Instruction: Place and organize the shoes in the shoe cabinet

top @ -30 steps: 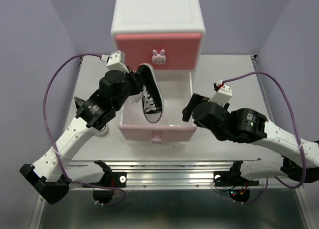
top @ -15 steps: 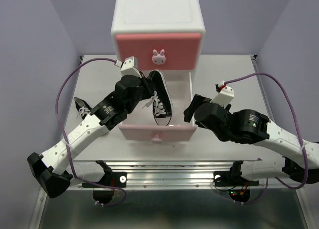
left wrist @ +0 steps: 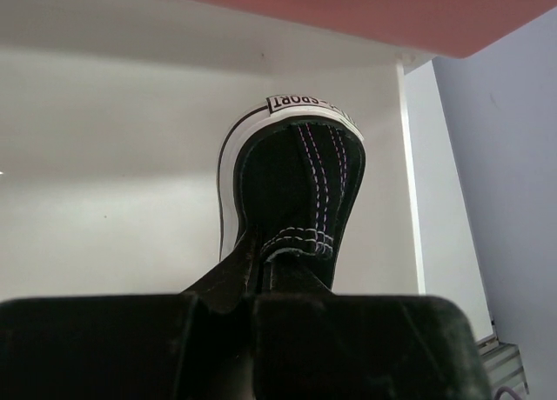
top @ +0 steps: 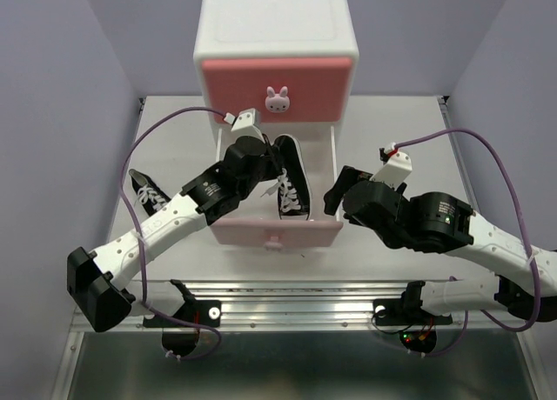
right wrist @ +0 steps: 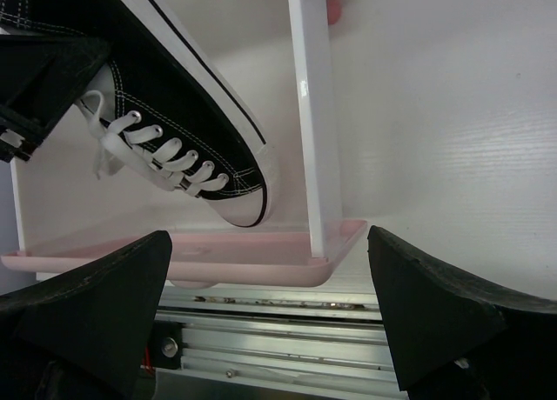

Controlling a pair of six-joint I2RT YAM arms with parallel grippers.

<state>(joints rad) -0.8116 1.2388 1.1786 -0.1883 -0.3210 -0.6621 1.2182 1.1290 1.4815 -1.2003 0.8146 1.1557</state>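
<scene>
The left gripper brings the heel of the black sneaker down onto the white drawer bottom next.
The shoe cabinet stands at the back, its upper drawer shut and its paler lower drawer pulled open. My left gripper is shut on the heel of a black sneaker and holds it, toe toward the drawer's front, in the drawer's right half. In the left wrist view the heel hangs from my gripper over the white drawer floor. A second black sneaker lies on the table to the left. My right gripper is open and empty beside the drawer's right wall. The orange pair is out of view.
An aluminium rail lies along the table's near edge. Purple walls close in on both sides. The left arm's cable loops over the table at the left.
My left arm has carried the black sneaker rightward and lower, from the drawer's left part to its right half. My right gripper has barely moved.
</scene>
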